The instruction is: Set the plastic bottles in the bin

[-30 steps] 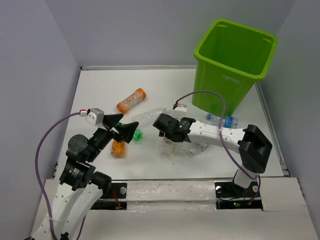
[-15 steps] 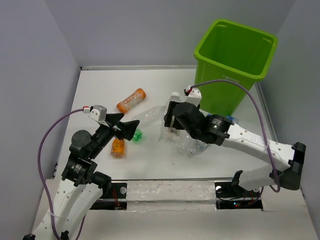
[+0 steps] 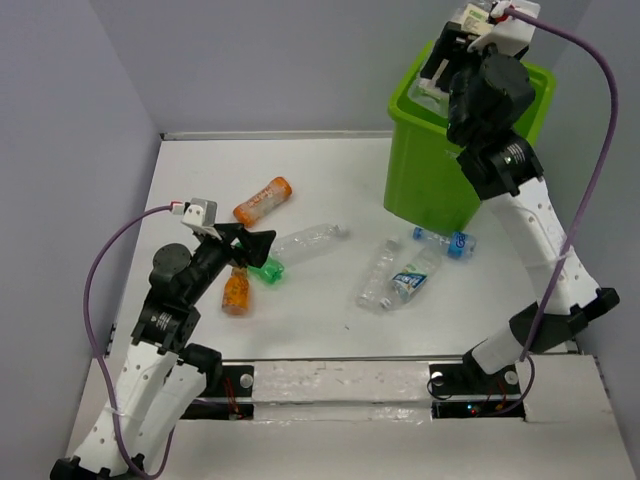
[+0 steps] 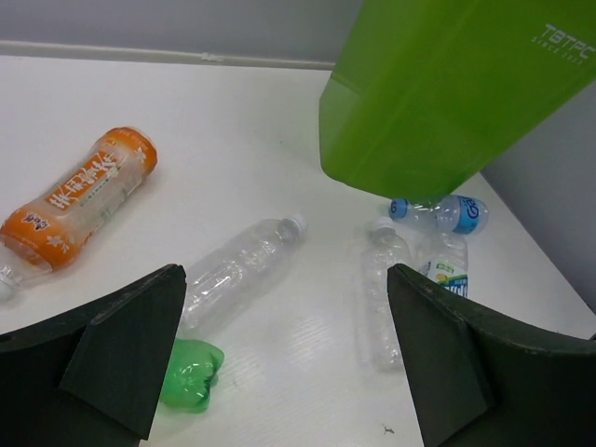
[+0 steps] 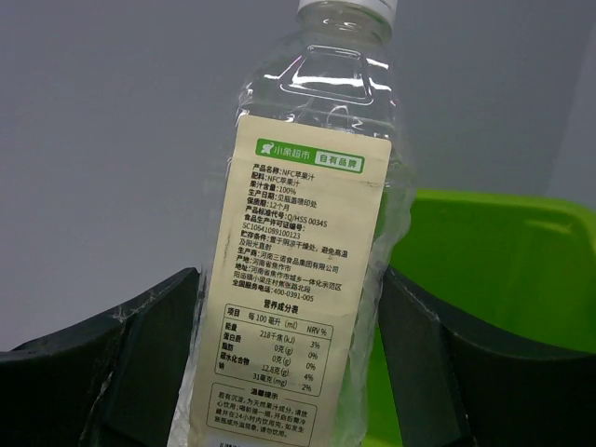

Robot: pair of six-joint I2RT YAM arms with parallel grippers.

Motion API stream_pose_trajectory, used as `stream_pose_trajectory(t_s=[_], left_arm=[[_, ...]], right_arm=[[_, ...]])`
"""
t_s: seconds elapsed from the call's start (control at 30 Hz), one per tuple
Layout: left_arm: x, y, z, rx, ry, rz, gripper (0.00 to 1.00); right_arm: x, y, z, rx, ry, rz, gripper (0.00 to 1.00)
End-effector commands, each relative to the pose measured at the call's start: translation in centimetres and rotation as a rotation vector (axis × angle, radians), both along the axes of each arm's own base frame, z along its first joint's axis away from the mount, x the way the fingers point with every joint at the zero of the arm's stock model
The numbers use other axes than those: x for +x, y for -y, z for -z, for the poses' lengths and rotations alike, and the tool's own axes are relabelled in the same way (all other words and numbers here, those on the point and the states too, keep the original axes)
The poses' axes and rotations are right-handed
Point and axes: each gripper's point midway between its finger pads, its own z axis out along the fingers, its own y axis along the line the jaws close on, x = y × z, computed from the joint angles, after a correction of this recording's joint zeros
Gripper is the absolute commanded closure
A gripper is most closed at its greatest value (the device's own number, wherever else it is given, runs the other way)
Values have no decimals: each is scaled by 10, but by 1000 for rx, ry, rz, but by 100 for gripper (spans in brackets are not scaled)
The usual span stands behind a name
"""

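Observation:
The clear plastic bottle [image 5: 300, 270] goes across the rim and over the opening of the lime-green bin in my right gripper next, so it drops inside on release.
My right gripper [image 3: 446, 66] is raised over the near-left rim of the lime-green bin [image 3: 455, 165] and is shut on a clear plastic bottle [image 5: 300, 270] with a cream label, held upright with its cap up. In the right wrist view the bin [image 5: 503, 251] shows just behind that bottle. On the table lie an orange bottle [image 3: 262, 200], a smaller orange one [image 3: 236, 291], a green one [image 3: 268, 270] and several clear ones [image 3: 311, 240]. My left gripper [image 3: 250, 249] hovers open above the green bottle [image 4: 191, 374], holding nothing.
Two clear bottles [image 3: 376, 276] [image 3: 415, 277] lie side by side in the middle of the table, and a blue-capped one [image 3: 446, 241] lies at the foot of the bin. Grey walls close in the table on three sides.
My right arm has lifted the clear labelled bottle off the middle of the table and swung it up and right to above the bin. The left gripper has dipped slightly, still open.

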Motion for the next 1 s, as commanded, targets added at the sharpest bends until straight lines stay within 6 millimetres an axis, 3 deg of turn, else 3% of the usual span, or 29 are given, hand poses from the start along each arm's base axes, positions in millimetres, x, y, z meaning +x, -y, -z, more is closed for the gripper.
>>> stream_pose_trajectory(t_s=[0.0, 0.07, 0.13, 0.2, 0.27, 0.37, 0.43, 0.57, 0.6, 0.63, 0.7, 0.8, 0.83, 0.9, 0.93, 0.97], left_arm=[[5, 0, -22, -21, 48, 2, 1], [8, 0, -20, -18, 36, 1, 1], [10, 2, -16, -13, 22, 7, 1], [12, 3, -13, -9, 8, 13, 1], [14, 4, -9, -6, -5, 17, 1], [18, 9, 0, 6, -38, 39, 1], [20, 16, 8, 16, -71, 72, 1], [24, 39, 19, 23, -147, 181, 1], [23, 52, 31, 45, -200, 223, 1], [26, 51, 22, 47, -177, 209, 1], [28, 75, 32, 162, -245, 224, 1], [34, 81, 47, 303, -297, 168, 1], [40, 75, 54, 339, -328, 105, 1], [41, 80, 70, 357, -423, 85, 1], [46, 78, 77, 320, -466, 23, 1], [47, 79, 84, 294, -493, -4, 1]], right_arm=[[45, 59, -22, -125, 73, 190, 60], [58, 76, -20, -159, 75, 239, 60], [78, 96, -5, -190, 44, 283, 60], [88, 103, 10, -206, 13, 286, 58], [90, 108, 18, -209, -3, 288, 39], [85, 105, 27, -197, -25, 259, 8], [68, 104, 17, -173, -15, 222, 0], [35, 97, 1, -125, -3, 124, 1], [21, 87, 1, -94, -3, 46, 2], [15, 76, 4, -65, -6, -9, 3], [-7, 53, 19, -22, -19, -156, 7], [-34, 11, 40, 34, -50, -394, 11], [-37, -3, 69, 35, -106, -448, 12], [-72, -37, 78, 30, -106, -632, 13], [-76, -47, 103, 15, -157, -672, 13], [-95, -61, 108, -8, -157, -745, 13]])
